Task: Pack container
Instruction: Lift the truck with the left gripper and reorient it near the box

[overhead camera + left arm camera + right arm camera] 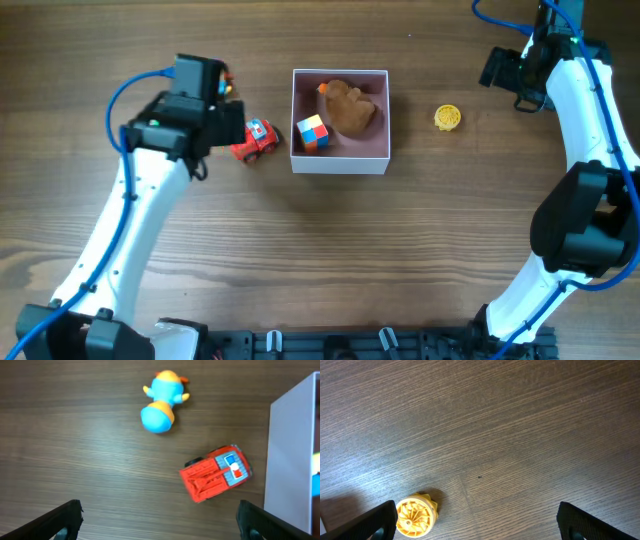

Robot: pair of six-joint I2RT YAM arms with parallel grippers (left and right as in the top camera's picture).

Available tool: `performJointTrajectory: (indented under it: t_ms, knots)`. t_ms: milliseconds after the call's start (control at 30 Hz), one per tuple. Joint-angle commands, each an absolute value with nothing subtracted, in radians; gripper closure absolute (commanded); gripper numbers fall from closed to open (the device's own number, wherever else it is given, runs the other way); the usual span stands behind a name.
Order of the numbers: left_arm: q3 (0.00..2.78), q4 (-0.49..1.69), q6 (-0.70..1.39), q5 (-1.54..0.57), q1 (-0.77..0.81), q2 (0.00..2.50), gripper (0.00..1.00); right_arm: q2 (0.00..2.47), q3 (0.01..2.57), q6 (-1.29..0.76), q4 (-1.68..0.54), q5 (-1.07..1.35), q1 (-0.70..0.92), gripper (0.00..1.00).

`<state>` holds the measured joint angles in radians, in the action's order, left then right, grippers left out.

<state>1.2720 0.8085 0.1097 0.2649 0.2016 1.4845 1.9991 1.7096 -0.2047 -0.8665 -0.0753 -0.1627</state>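
Note:
The truck is at an angle below my left gripper, to its right in the overhead view. Next I should go down and that way, and turn to straddle the truck's red rear [243, 150] [204, 479].
The container [340, 159], a square white box with a pink inside, sits at the table's middle. It holds a brown plush toy [350, 108] and a multicoloured cube [313, 131]. A red toy truck [255, 140] lies just left of the box; in the left wrist view the truck [216, 473] lies beside the box wall [292, 455]. A blue and orange duck toy [161, 402] lies farther off. My left gripper [160, 522] is open and empty above the truck. A yellow gear wheel [447, 117] lies right of the box; it also shows in the right wrist view [416, 516]. My right gripper [477, 522] is open and empty.
The wooden table top [400, 250] stretches out in front of the box. The right arm [580, 150] stands along the right edge, and the left arm [130, 230] crosses the left side.

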Motion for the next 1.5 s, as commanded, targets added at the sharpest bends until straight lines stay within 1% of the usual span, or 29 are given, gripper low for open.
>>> performJointTrajectory:
  t_ms: [0, 67, 100, 233, 267, 333, 433, 633, 733, 933, 1267, 1467]
  knots:
    - [1.279, 0.809, -0.053, -0.022, 0.149, 1.526, 0.00, 2.006, 1.706, -0.216, -0.866, -0.078, -0.159, 0.00]
    - [1.279, 0.795, -0.063, -0.041, 0.145, 1.567, 0.00, 2.006, 1.706, -0.216, -0.866, -0.078, -0.159, 0.00]
    - [1.279, 0.784, -0.103, -0.042, 0.146, 1.588, 0.00, 2.006, 1.706, -0.216, -0.866, -0.078, -0.159, 0.00]
    - [1.279, 0.726, -0.379, -0.006, 0.146, 1.677, 0.00, 2.006, 1.706, -0.216, -0.866, -0.078, -0.159, 0.00]
    - [1.279, 0.697, -0.418, 0.010, 0.146, 1.700, 0.00, 2.006, 1.706, -0.216, -0.866, -0.078, -0.159, 0.00]
    - [1.279, 0.638, -0.463, 0.012, 0.146, 1.739, 0.00, 2.006, 1.706, -0.216, -0.866, -0.078, -0.159, 0.00]
    - [1.279, 0.624, -0.560, 0.012, 0.146, 1.782, 0.00, 2.006, 1.706, -0.216, -0.866, -0.078, -0.159, 0.00]
    - [1.279, 0.625, -0.613, -0.001, 0.146, 1.801, 0.00, 2.006, 1.706, -0.216, -0.866, -0.078, -0.159, 0.00]
    - [1.279, 0.668, -0.753, -0.086, 0.146, 1.801, 0.01, 2.006, 1.706, -0.216, -0.866, -0.078, -0.159, 0.00]
    - [1.279, 0.720, -0.760, -0.128, 0.146, 1.817, 0.00, 2.006, 1.706, -0.216, -0.866, -0.078, -0.159, 0.00]
    - [1.279, 0.678, -0.759, -0.131, 0.146, 1.893, 0.00, 2.006, 1.706, -0.216, -0.866, -0.078, -0.159, 0.00]
    - [1.279, 0.653, -0.755, -0.146, 0.146, 1.898, 0.00, 2.006, 1.706, -0.216, -0.866, -0.078, -0.159, 0.00]
